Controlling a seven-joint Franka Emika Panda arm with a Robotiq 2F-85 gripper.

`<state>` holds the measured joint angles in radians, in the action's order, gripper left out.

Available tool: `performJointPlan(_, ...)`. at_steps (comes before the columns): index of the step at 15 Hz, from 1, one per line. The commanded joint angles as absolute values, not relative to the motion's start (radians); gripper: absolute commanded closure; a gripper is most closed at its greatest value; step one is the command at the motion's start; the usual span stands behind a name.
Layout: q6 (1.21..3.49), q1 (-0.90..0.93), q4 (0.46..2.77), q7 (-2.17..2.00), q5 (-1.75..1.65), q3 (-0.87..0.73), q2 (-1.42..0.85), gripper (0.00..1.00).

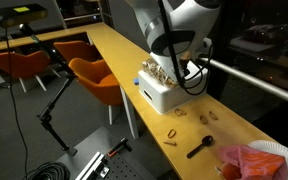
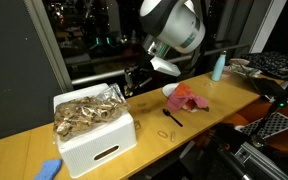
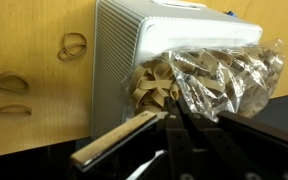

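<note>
My gripper will next move further over the white box (image 3: 119, 50) and down to the tan pieces below it, and let go there, because the tan band it holds is like those in the bag on top of the box.
A white box (image 3: 119, 50) supports a crinkled clear-and-foil bag (image 3: 219, 70) full of tan rubber bands (image 3: 154, 90). It stands on a long wooden table in both exterior views (image 1: 164, 97) (image 2: 94, 145). My gripper (image 3: 174, 112) is at the box's closed top, its fingertips pressed together at the edge of the bag and the tan bands. I cannot tell whether anything is pinched between them. In the exterior views the gripper (image 1: 176, 72) (image 2: 134, 80) hangs right at the box's rim.
Loose rubber bands (image 3: 72, 45) (image 1: 174, 131) lie on the table beside the box. A black spoon (image 1: 199, 147) (image 2: 172, 117), a pink cloth (image 2: 189, 98) (image 1: 254, 160), a white plate (image 2: 170, 90), a blue bottle (image 2: 217, 67) and a blue sponge (image 2: 50, 169) are there too. Orange chairs (image 1: 94, 75) stand alongside.
</note>
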<state>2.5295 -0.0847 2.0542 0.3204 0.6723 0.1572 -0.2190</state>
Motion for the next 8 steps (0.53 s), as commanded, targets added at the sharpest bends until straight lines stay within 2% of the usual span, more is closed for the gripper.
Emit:
performJointPlan(1, 2.524, -0.077, 2.025, 0.371, 0.698, 0.145, -0.251, 0.99)
performJointPlan(8, 2.560, -0.076, 1.921, 0.444, 0.674, 0.160, -0.357, 0.99)
